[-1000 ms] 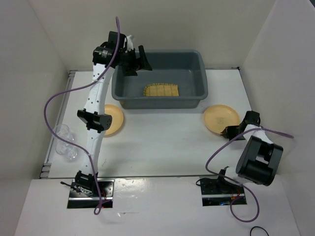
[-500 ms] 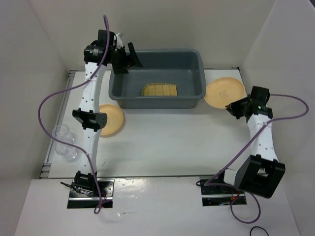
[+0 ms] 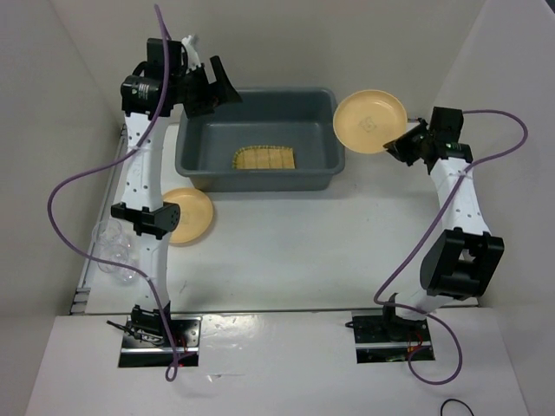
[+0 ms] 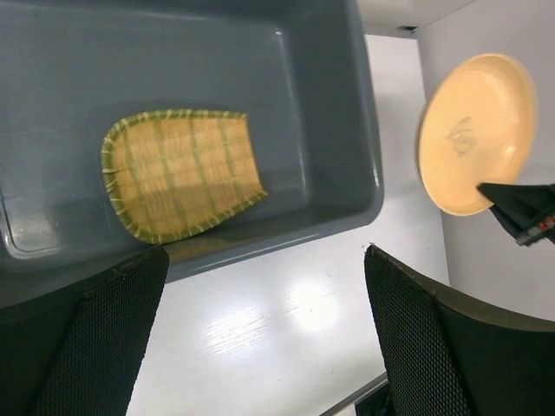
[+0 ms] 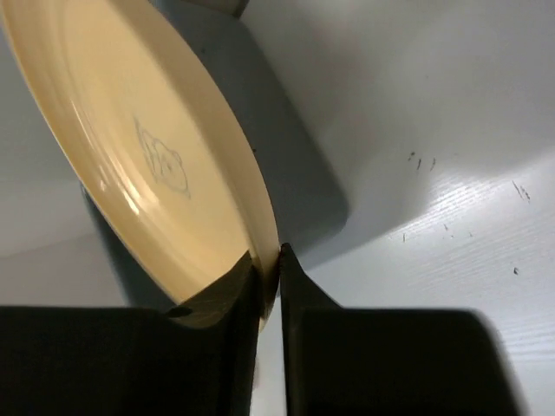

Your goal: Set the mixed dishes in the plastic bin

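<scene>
The robot's right gripper will next cross the side of the bin and lower the plate onto the yellow slatted tray [image 3: 264,159], which is below the gripper and to its left in the top view.
The dark grey plastic bin [image 3: 321,169] stands at the back centre; the yellow slatted tray [image 3: 264,159] lies flat on its floor, also in the left wrist view [image 4: 178,173]. My right gripper [image 3: 404,144] is shut on the rim of an orange-yellow plate [image 3: 369,121], held in the air just right of the bin's right end; the jaws pinch its edge [image 5: 267,276]. A second orange-yellow plate [image 3: 191,214] lies on the table left of the bin's front. My left gripper [image 3: 217,87] is open and empty above the bin's back left corner.
Clear plastic cups [image 3: 111,251] sit at the table's left edge. White walls enclose the table on the left, back and right. The left arm's purple cable [image 3: 65,186] loops over the left side.
My right gripper has lifted the plate off the table and carried it back and left to the bin's right end. The bin has slid left. My left gripper has moved left.
</scene>
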Robot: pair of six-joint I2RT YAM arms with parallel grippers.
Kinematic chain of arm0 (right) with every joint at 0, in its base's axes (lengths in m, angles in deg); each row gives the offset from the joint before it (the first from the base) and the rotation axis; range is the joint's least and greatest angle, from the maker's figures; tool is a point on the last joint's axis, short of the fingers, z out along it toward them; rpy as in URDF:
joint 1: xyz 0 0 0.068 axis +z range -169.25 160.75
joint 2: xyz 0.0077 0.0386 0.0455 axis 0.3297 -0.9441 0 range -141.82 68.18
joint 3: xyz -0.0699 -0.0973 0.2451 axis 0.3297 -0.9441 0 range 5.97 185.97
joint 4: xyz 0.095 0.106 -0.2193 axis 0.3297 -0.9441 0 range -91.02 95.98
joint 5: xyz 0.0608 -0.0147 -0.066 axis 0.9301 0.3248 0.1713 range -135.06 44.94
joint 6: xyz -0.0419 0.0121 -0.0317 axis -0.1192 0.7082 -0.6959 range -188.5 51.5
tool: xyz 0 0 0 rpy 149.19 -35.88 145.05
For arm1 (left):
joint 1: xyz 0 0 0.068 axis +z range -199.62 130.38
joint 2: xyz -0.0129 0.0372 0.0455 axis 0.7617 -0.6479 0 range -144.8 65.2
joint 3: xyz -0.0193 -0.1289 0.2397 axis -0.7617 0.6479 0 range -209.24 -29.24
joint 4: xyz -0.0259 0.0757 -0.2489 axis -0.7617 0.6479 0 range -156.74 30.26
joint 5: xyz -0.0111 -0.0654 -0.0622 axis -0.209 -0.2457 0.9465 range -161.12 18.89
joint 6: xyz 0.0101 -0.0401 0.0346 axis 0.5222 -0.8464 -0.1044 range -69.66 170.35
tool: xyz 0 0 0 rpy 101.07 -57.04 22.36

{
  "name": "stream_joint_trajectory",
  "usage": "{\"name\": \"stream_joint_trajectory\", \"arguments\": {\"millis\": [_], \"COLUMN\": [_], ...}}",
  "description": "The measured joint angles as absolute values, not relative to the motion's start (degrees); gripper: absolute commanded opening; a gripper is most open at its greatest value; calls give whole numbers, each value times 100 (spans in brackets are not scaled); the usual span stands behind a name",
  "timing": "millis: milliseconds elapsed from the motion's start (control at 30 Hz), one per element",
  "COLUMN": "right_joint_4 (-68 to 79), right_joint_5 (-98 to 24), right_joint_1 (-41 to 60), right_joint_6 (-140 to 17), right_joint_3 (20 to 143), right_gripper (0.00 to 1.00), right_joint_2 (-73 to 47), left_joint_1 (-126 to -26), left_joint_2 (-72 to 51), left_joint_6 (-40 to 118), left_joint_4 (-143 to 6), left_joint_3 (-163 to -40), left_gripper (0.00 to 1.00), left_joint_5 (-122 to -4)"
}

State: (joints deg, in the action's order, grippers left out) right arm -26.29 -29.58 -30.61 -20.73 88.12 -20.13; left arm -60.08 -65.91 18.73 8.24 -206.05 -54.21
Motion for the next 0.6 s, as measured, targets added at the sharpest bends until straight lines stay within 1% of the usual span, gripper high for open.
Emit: {"name": "stream_joint_trajectory", "arguments": {"millis": [233,333,400,500,600], "right_joint_4": [-2511,-2319,-2332,-2500,-2883], "right_joint_5": [-3069,-2892,-2748,-2656,-2553], "right_joint_1": [-3039,-3196,-3146,-2722,-2081], "right_joint_6": [-1949,-1933,-1957,-2143,-2467], "right_joint_3": [8891,8843,9050,10235,12397], "right_gripper": [0,0,0,0,0], "right_joint_2": [-2015,-2026,-2175,-2911,-4155], "left_joint_1": [-6108,-6117,-6117,-6117,-6130], "left_joint_2": [-6293,-6296,-6296,-6296,-6243], "left_joint_6": [1869,1869,1866,1864,1866], "left_joint_4": [824,833,833,833,829], "left_joint_3": [-20570,-20559,-20559,-20562,-20415], "left_gripper": [100,100,100,100,100], "left_joint_5": [-5495,-5519,-5539,-5548,-5563]}}
